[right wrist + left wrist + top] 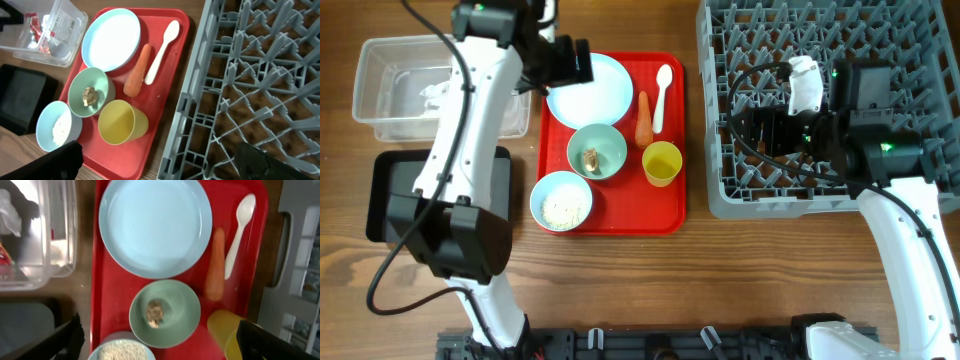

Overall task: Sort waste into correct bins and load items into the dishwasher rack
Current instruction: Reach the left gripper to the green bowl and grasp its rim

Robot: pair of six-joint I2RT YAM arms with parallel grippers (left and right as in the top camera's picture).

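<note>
I next need to move my left gripper back and down onto the food-scrap bowl's rim (624, 150) (199, 311) on the carrot's side, because the bowl is below and back from it.
A light blue plate (590, 90), a bowl with a food scrap (597, 152), a bowl of rice (561, 200), a yellow cup (661, 163), an orange carrot (643, 118) and a white spoon (661, 95) lie on the red tray (665, 215). White tissue (435, 95) and a red wrapper (35, 30) lie in the clear tub (380, 110). The black tray (390, 200) sits below it. My left gripper (568, 65) is open and empty above the plate's left edge. My right gripper (745, 130) is open and empty over the left part of the grey rack (920, 60).
The red tray lies between the two bins on the left and the rack on the right. The right arm's cable loops over the rack's pegs. Bare wooden table lies in front of the tray and rack.
</note>
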